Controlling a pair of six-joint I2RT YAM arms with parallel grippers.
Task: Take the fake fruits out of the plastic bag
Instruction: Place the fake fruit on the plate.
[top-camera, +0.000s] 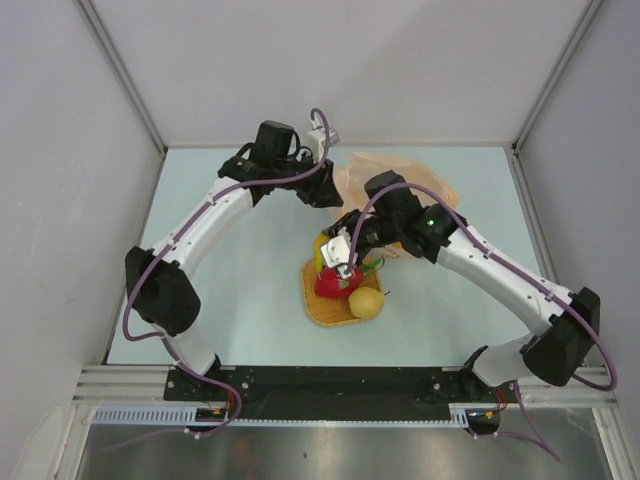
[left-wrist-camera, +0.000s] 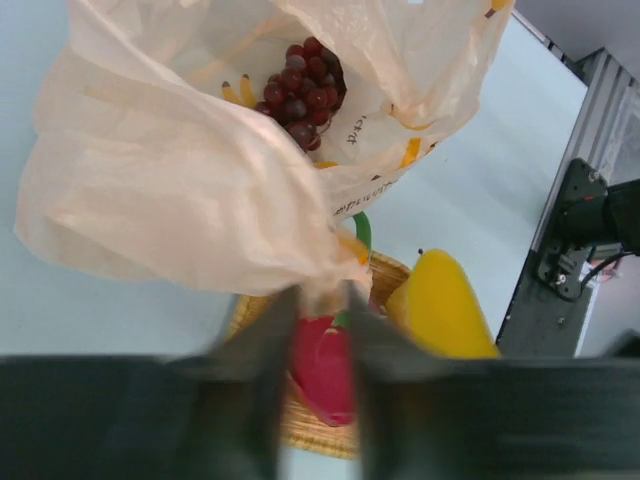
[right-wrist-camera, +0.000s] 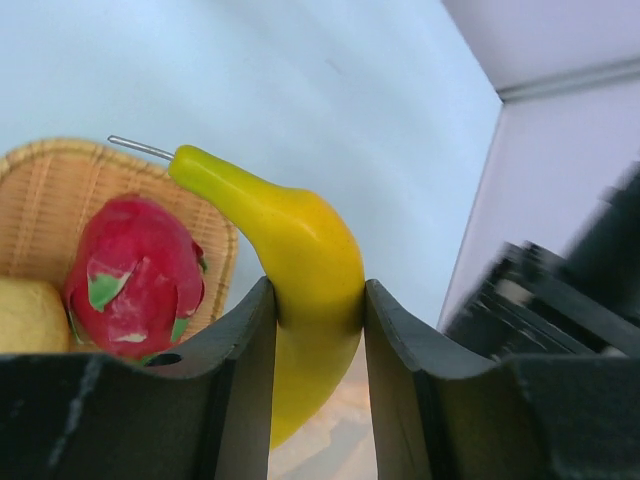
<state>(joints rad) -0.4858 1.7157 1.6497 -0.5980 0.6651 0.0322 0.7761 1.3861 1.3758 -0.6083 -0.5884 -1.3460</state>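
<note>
My right gripper shifts over the tray's bare side (top-camera: 311, 291) (right-wrist-camera: 213, 238) next, below it and to its left in the top view, then lowers the banana and releases.
The peach plastic bag (top-camera: 372, 166) lies at the back of the table. My left gripper (top-camera: 335, 188) is shut on its edge and holds its mouth up; in the left wrist view the gripper (left-wrist-camera: 320, 295) pinches the bag (left-wrist-camera: 170, 190). Dark red grapes (left-wrist-camera: 305, 90) lie inside. My right gripper (top-camera: 338, 252) is shut on the yellow banana (top-camera: 321, 249) just above the tray's far edge; in the right wrist view the gripper (right-wrist-camera: 317, 287) clamps the banana (right-wrist-camera: 300, 225). The red fruit with green tips (top-camera: 335, 283) and the round yellow fruit (top-camera: 366, 303) sit in the tray.
The orange woven square tray (top-camera: 322, 312) stands mid-table, in front of the bag; it also shows in the right wrist view (right-wrist-camera: 60, 185). White walls enclose the pale table on three sides. Both arms arch over the table's middle.
</note>
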